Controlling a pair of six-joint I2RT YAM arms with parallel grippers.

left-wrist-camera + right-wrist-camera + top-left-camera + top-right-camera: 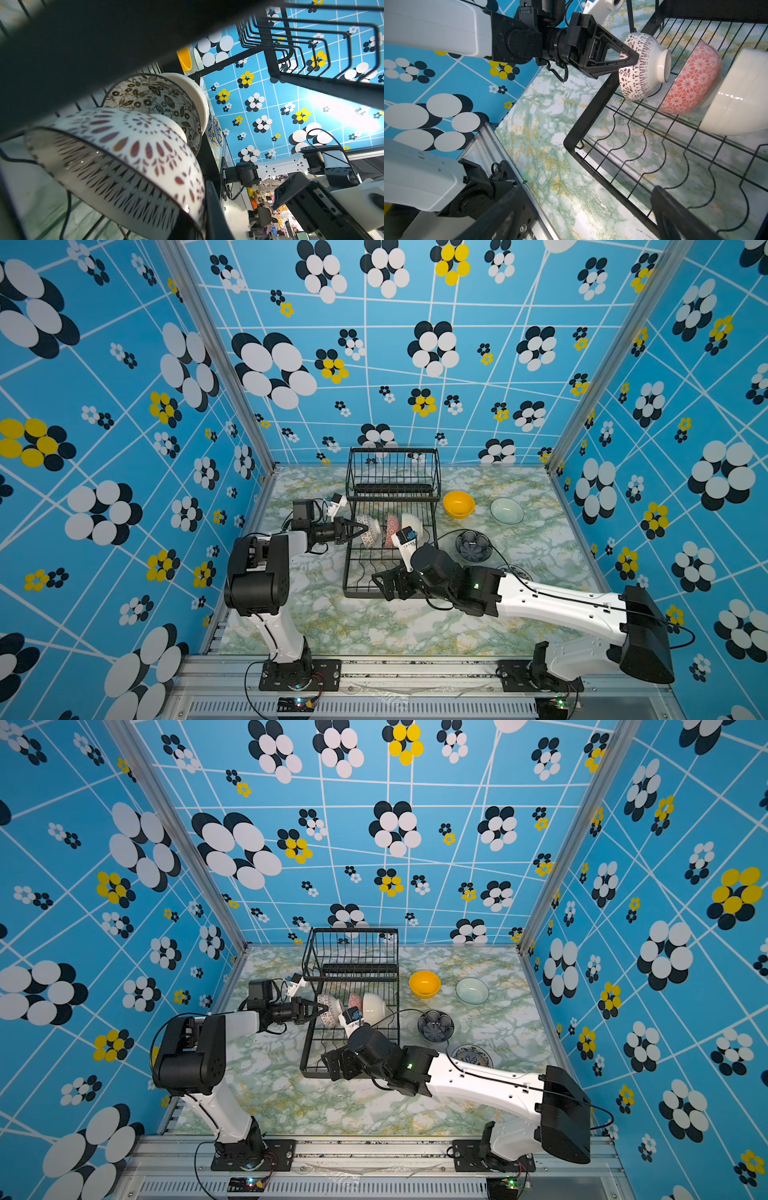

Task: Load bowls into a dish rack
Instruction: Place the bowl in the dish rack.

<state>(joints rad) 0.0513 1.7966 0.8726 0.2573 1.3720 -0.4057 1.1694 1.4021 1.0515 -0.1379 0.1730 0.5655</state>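
The patterned bowl's edge comes down onto the wires next and my left gripper releases it. The tray wires (370,546) beside the pink-red bowl are below my left gripper.
In both top views the black wire dish rack (352,572) (308,1052) stands mid-table. Three bowls stand on edge in its lower tray: a white one with dark red-and-black pattern (371,534) (639,68) (124,155), a pink-red one (392,526) (691,79) and a cream-white one (414,522) (741,93). My left gripper (365,527) (634,60) (197,216) is shut on the patterned bowl's rim. Over the rack's near edge my right gripper (388,585) (591,207) hangs open and holds nothing.
To the right of the rack, a yellow bowl (458,504), a clear glass bowl (507,511) and a dark navy bowl (473,546) sit on the marble table. A blue-yellow patterned bowl (517,572) is partly hidden behind my right arm. The raised basket (392,472) holds nothing.
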